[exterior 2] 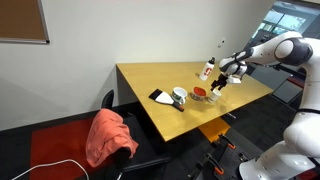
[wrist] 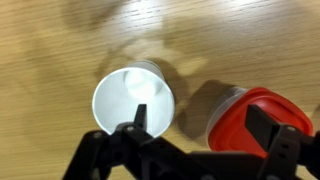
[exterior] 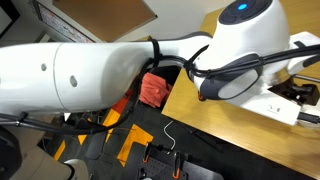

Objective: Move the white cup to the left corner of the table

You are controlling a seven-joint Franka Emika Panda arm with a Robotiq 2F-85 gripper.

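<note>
The open gripper next lowers to straddle the cup's rim beside the red container, since that rim lies below in the gap between the two fingers.
In the wrist view the white cup (wrist: 133, 98) stands upright on the tan wooden table (wrist: 60, 50), seen from above and empty. My gripper (wrist: 200, 125) is open and hovers above it. One finger lies over the cup's rim, the other over the red container (wrist: 250, 125) just beside the cup. The jaws hold nothing. In an exterior view the gripper (exterior 2: 222, 80) hangs over the table (exterior 2: 150, 75) near the red container (exterior 2: 201, 94). The white cup stands there just below the gripper, beside the red container.
A white mug (exterior 2: 178, 97) with a dark piece beside it sits about midway between the table's front and back. A small bottle (exterior 2: 208, 68) stands behind the red container. A red cloth (exterior 2: 108, 135) hangs on a chair. The arm (exterior: 90, 70) blocks most of an exterior view.
</note>
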